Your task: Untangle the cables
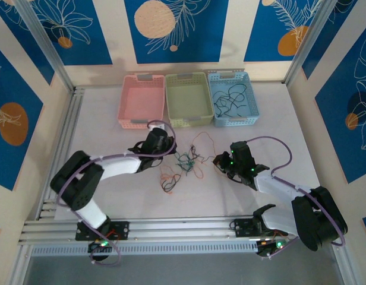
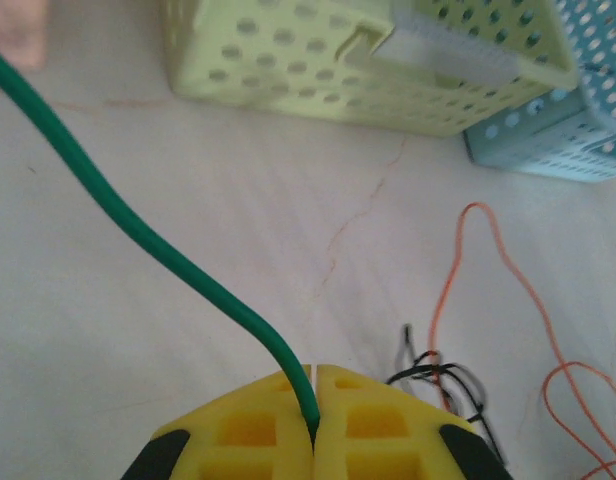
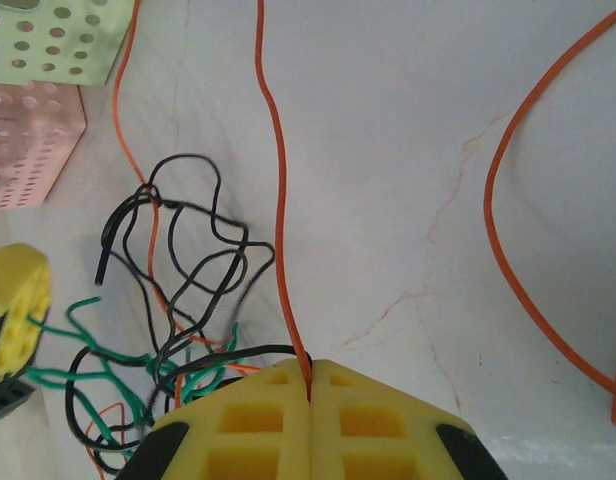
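My right gripper is going to pull the orange-red cable (image 3: 278, 200) away from the black and green tangle next. Then it will let go of the cable on the tabletop.
The cables lie as a tangle (image 1: 186, 161) of black, green and orange-red wires in the middle of the table, between my two grippers. My left gripper (image 1: 172, 155) sits at the tangle's left side. In the left wrist view it (image 2: 315, 385) is shut on a green cable (image 2: 168, 255) that rises up and to the left. My right gripper (image 1: 221, 161) is at the tangle's right side. In the right wrist view it (image 3: 309, 385) is shut on an orange-red cable (image 3: 278, 200) that runs straight up. Black loops (image 3: 188, 230) and green wire (image 3: 108, 370) lie to its left.
A pink basket (image 1: 125, 101), a green basket (image 1: 169, 98) and a blue basket (image 1: 254, 101) stand in a row at the back. Black cables (image 1: 230, 98) lie in the blue one. A small orange and black clump (image 1: 169, 179) lies nearer the front. Aluminium rails edge the table.
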### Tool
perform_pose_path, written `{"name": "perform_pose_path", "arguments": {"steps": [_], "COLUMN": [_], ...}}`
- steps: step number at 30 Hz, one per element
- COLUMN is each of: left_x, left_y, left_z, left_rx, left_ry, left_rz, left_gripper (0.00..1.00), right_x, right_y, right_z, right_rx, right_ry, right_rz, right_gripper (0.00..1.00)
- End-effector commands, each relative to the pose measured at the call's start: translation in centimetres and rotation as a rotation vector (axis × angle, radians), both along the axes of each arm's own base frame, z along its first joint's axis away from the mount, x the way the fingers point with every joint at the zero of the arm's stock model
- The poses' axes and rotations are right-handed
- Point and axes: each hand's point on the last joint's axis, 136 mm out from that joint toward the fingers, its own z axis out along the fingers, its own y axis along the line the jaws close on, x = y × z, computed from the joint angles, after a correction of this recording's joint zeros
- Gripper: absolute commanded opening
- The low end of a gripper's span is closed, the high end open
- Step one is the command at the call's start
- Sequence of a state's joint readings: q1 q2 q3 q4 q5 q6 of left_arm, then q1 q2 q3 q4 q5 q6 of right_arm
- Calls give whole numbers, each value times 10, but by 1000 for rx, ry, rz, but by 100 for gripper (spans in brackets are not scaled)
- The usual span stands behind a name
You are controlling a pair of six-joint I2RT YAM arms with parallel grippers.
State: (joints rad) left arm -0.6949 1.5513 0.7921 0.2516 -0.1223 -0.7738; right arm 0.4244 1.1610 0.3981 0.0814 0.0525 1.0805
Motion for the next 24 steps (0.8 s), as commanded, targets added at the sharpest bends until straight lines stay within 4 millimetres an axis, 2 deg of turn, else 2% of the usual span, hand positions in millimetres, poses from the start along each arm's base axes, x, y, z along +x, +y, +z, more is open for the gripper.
{"name": "perform_pose_path", "arguments": {"steps": [1, 5, 7, 10, 13, 17, 24], "left_x": [-7, -23, -35, -61, -87, -115, -134], "left_y": [33, 82, 119, 173, 210, 234, 257], "left_z": [33, 74, 100, 141, 171, 194, 199], "left_rx": [84, 141, 145, 186, 264, 326, 449], "left_ry": [-81, -114, -130, -174, -200, -232, -224], "left_rz": [16, 50, 92, 165, 228, 273, 311], "left_gripper": [0, 0, 0, 0, 0, 0, 0], "right_x": [3, 2, -1, -3, -5, -6, -8], "right_y": [2, -6, -16, -27, -37, -50, -67], "right_z": [10, 12, 12, 9, 4, -3, -18], "right_rx": [8, -37, -113, -119, -102, -47, 79], "right_ry": [-31, -7, 29, 47, 83, 120, 180], "right_rz": [11, -11, -39, -85, -125, -188, -284], "right_gripper": [0, 0, 0, 0, 0, 0, 0]}}
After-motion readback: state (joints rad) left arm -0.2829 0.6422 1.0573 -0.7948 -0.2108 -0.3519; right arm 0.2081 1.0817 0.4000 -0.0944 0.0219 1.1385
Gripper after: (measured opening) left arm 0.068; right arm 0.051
